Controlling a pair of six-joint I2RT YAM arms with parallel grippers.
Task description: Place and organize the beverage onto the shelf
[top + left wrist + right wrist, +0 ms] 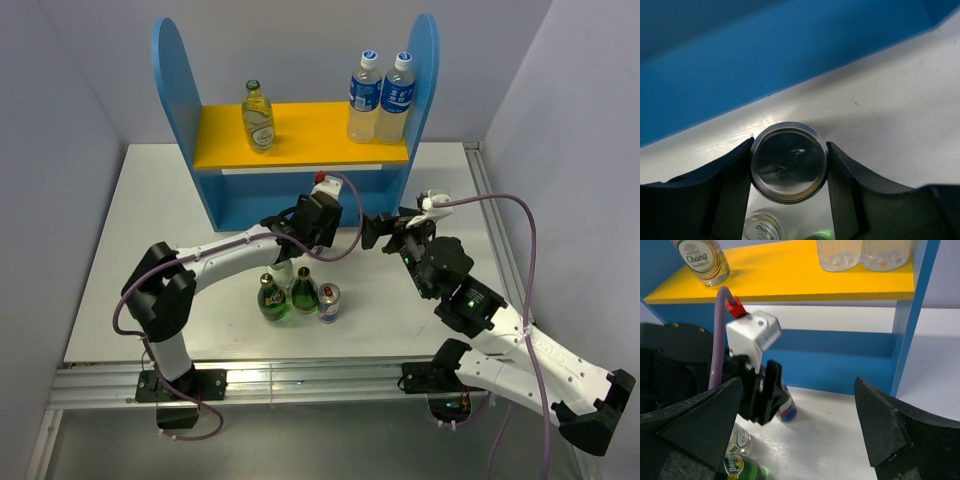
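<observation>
I should move my left gripper sideways and outward to let go of the can on the lower level's empty end (232, 204), since that is to its left in the top view.
The blue shelf (180, 90) has a yellow upper board (310, 140) with one clear glass bottle (258, 115) standing on its left part. My left gripper (298, 230) is shut on a blue-and-silver can (788, 407) and holds it in front of the shelf's lower level. The can's silver base (788, 162) sits between the fingers. My right gripper (385, 230) is open and empty, to the right of the left one. Two dark green bottles (272, 298) (305, 292) and a second can (328, 302) stand on the table. Another clear glass bottle (740, 440) stands under the left arm.
Two taller clear plastic bottles with blue labels (365, 95) (398, 95) stand on the right part of the yellow board. The shelf's right side panel (912, 330) is close to the right gripper. A purple cable (345, 215) loops between the two grippers.
</observation>
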